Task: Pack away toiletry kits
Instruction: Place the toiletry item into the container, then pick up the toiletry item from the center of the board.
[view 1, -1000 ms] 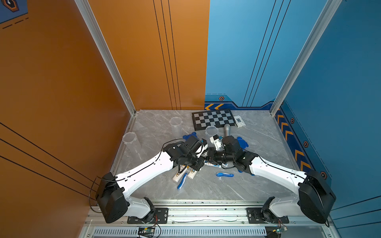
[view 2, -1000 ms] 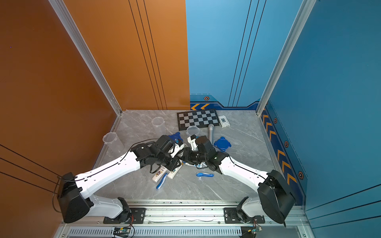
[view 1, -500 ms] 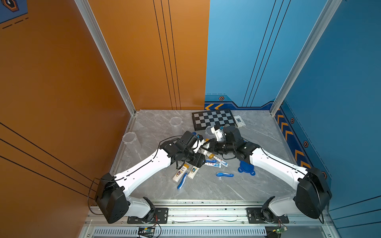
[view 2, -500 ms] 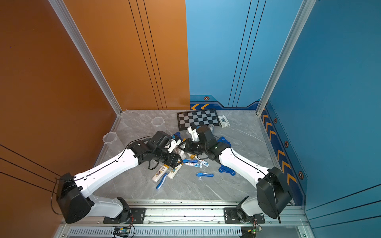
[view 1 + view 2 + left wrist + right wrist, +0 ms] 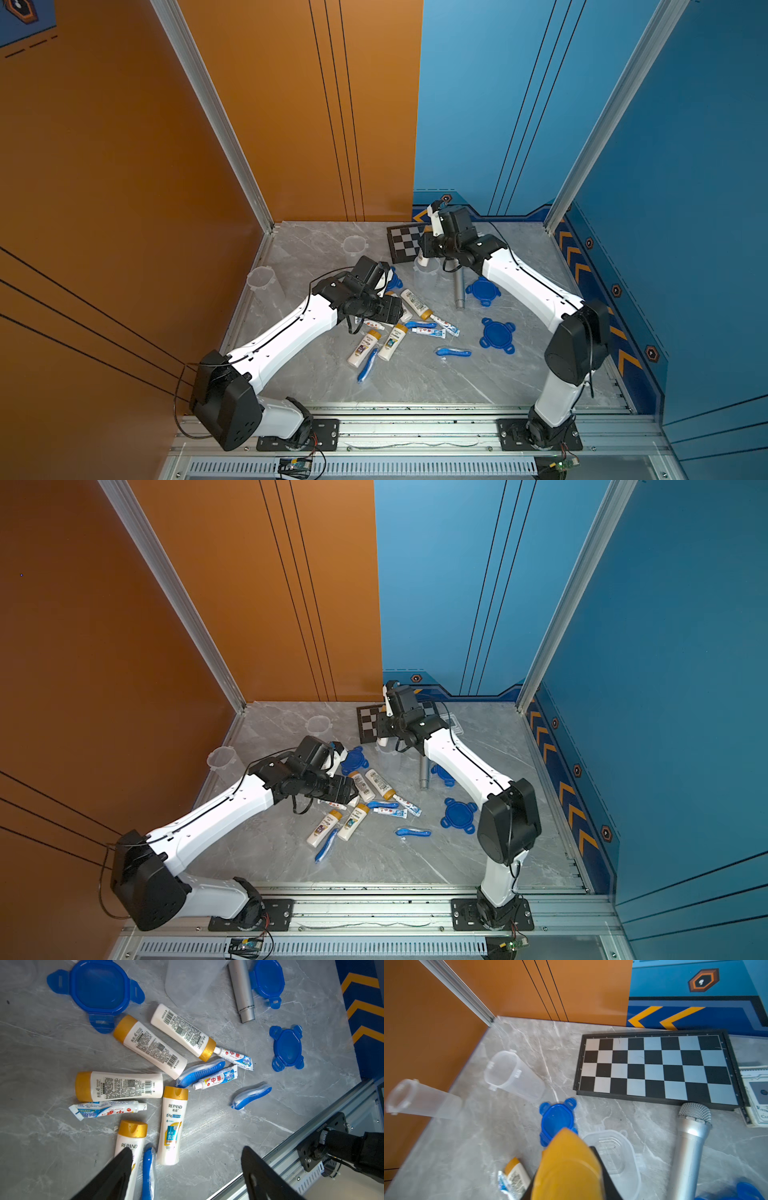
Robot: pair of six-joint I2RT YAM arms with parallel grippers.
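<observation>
The opening of the clear cup lies below, so the robot's right gripper should next lower the upright white bottle it holds into it base-first and let go.
My right gripper is shut on a white bottle with a yellow-orange cap and holds it just above an upright clear cup near the chessboard. My left gripper hangs open and empty over the pile on the table. The pile holds several more bottles, toothpaste tubes and blue toothbrushes. Two other clear cups stand at the back left. Blue four-tab lids lie loose on the table.
A silver microphone lies beside the cup under my right gripper. The chessboard and a small card box sit at the back wall. Orange and blue walls enclose the table, and a metal rail runs along its front edge.
My right gripper took a bottle from my left gripper above the pile and carried it up and back over the cup. My left gripper opened and drew back slightly over the pile.
</observation>
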